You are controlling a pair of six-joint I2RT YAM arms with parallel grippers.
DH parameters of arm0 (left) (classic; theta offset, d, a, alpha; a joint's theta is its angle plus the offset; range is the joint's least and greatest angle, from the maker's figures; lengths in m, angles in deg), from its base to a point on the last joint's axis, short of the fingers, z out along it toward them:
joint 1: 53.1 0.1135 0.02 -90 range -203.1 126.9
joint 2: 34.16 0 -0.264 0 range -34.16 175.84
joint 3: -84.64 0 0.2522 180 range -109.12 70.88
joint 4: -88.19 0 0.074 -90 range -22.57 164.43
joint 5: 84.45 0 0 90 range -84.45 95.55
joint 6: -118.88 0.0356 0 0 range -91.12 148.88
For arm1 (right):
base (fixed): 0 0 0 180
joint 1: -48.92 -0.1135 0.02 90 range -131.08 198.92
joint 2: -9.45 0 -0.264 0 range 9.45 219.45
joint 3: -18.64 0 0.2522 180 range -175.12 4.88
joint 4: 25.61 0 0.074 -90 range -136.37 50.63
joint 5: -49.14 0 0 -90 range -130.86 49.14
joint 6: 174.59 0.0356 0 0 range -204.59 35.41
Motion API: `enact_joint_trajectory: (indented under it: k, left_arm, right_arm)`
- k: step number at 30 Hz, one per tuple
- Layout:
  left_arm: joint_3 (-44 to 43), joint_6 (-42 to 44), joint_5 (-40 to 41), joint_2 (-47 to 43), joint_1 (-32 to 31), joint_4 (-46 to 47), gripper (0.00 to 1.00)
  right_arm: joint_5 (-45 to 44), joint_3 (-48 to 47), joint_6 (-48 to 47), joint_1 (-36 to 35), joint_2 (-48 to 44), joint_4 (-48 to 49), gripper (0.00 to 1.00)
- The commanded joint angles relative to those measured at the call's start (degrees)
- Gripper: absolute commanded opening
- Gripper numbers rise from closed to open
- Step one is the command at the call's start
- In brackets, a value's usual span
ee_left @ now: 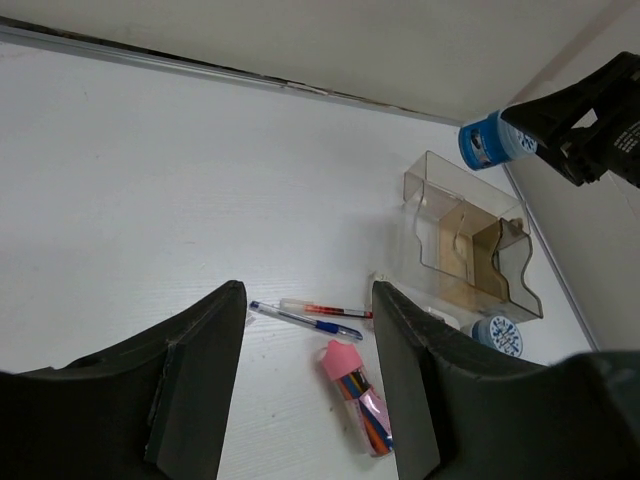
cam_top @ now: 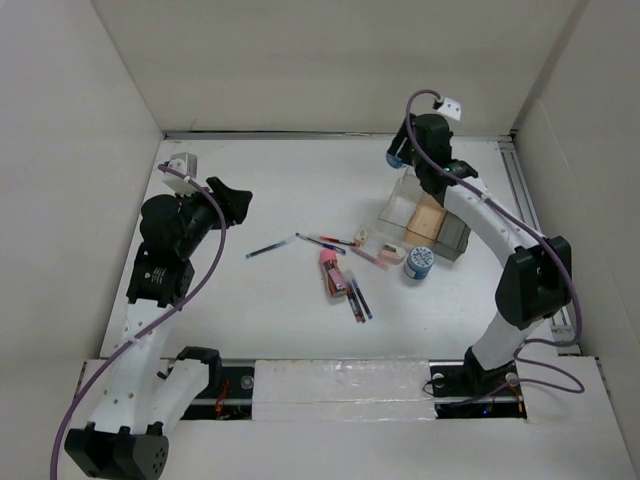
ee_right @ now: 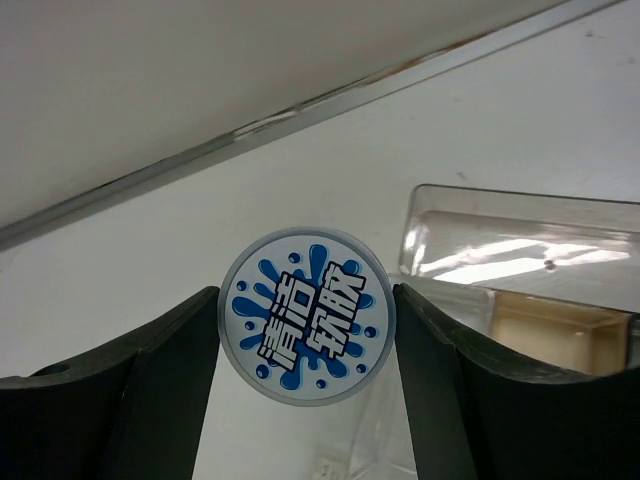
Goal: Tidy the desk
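I will next move my right gripper to the right in its wrist view and down to let go of the jar, because the tray's far section (ee_right: 490, 243) is below on that side.
The white desk (cam_top: 230, 330) carries scattered stationery. My right gripper (cam_top: 402, 152) hovers above the far end of a clear compartmented tray (cam_top: 425, 215), shut on a small round jar with a blue splash label (ee_right: 305, 315); the left wrist view shows that jar (ee_left: 488, 142) in the air. My left gripper (cam_top: 236, 200) is open and empty over the desk's left side. Between its fingers in the wrist view lie a blue pen (ee_left: 305, 320), a red pen (ee_left: 325, 310) and a pink-capped pencil tube (ee_left: 358, 400).
A second blue-labelled jar (cam_top: 418, 262) stands in front of the tray. A loose pen (cam_top: 265, 250), more pens (cam_top: 357, 300) and small erasers (cam_top: 388, 252) lie mid-desk. White panels wall the desk, with a metal rail (cam_top: 525, 200) on the right.
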Motion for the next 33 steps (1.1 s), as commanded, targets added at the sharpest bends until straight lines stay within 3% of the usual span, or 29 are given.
enact_joint_trajectory:
  k: [1,7,33]
  left_arm:
    - [-1.01,-0.08,-1.00,-0.71,0.21,2.43,0.50]
    - [-1.01,-0.08,-1.17,-0.89,0.21,2.43,0.60]
    - [-0.83,-0.26,-2.31,0.70,0.21,2.95,0.60]
  right_arm:
    - [0.75,-0.75,1.13,4.01,-0.42,1.00,0.44]
    - [1.11,-3.38,1.13,9.46,4.49,-0.76,0.44]
    - [-0.04,-8.22,0.60,15.62,15.13,-1.37,0.44]
